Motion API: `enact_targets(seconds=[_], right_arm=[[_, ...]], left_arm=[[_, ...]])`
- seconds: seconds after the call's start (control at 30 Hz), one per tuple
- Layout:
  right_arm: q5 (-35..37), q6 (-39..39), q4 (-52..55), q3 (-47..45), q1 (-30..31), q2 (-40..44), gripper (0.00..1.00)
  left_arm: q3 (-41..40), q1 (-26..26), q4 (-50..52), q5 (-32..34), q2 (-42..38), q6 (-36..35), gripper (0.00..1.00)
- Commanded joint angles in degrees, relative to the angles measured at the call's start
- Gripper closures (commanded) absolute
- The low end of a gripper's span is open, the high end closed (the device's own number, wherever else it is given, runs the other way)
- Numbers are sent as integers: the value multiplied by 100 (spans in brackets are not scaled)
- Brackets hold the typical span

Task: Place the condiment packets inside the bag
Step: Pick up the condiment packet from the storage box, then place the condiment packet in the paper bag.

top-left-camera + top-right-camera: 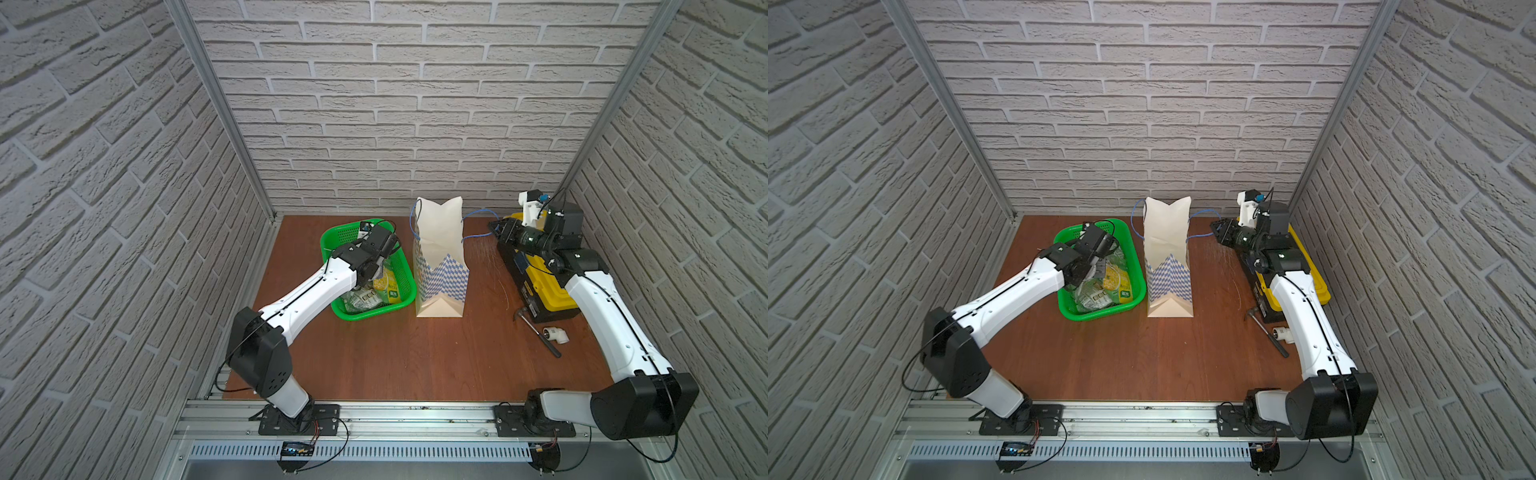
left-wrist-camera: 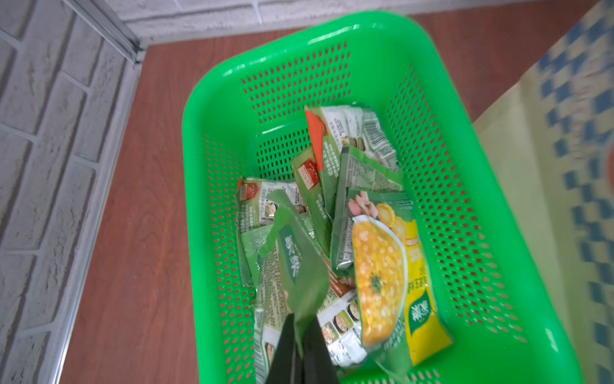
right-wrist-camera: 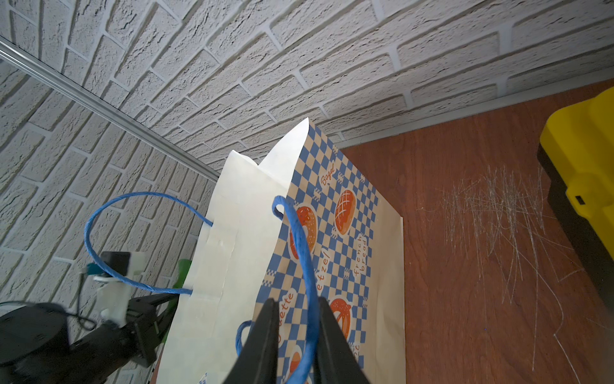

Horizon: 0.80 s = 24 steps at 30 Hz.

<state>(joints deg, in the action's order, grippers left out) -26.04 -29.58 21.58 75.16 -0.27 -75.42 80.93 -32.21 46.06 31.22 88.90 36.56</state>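
Observation:
My left gripper lifts the green packet high next, since the bag stands taller than the basket. Then it moves over the bag's opening (image 1: 440,229) and releases the green packet there.
The condiment packets (image 2: 345,186) lie heaped in a green perforated basket (image 2: 299,36); both top views show the packets (image 1: 365,297) (image 1: 1100,295) there too. My left gripper (image 2: 300,319) reaches down into the basket and is shut on the edge of one green packet (image 2: 299,266), which stands up from the heap. The bag (image 1: 440,249) (image 1: 1167,249) stands upright and open just right of the basket. My right gripper (image 3: 295,302) (image 1: 496,228) is beside the bag's right side, shut on its blue cord handle (image 3: 300,239), which runs between the fingers.
A yellow-and-black toolbox (image 1: 544,295) sits under the right arm at the table's right edge. In front of it lie a hammer (image 1: 540,338) and a white pipe elbow (image 1: 555,334). Brick walls close in the back and both sides.

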Motion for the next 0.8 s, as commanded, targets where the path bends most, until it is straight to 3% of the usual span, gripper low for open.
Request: enact_targets(seconds=[0.0,0.13,0.4,0.6,0.77], right_arm=[[-107,-21,-278,-84,-17,194,77],[-102,-25,-286,-89,-21,186,77],[-178,-66,-327,-89,-17,172,77],[-204,-69,-331,-80,-17,184,77],[-248,-83,-359,-91,-17,191,77]], left_arm=[[472,-437,117,398,-693,-294,100],[958,-891,-57,396,-1218,-516,100],[1616,-1666,-930,-387,-1657,-799,100],[1920,-1835,-1694,-1224,-1394,-755,100],[2562,-1824,-1986,-1187,-590,-866,100]])
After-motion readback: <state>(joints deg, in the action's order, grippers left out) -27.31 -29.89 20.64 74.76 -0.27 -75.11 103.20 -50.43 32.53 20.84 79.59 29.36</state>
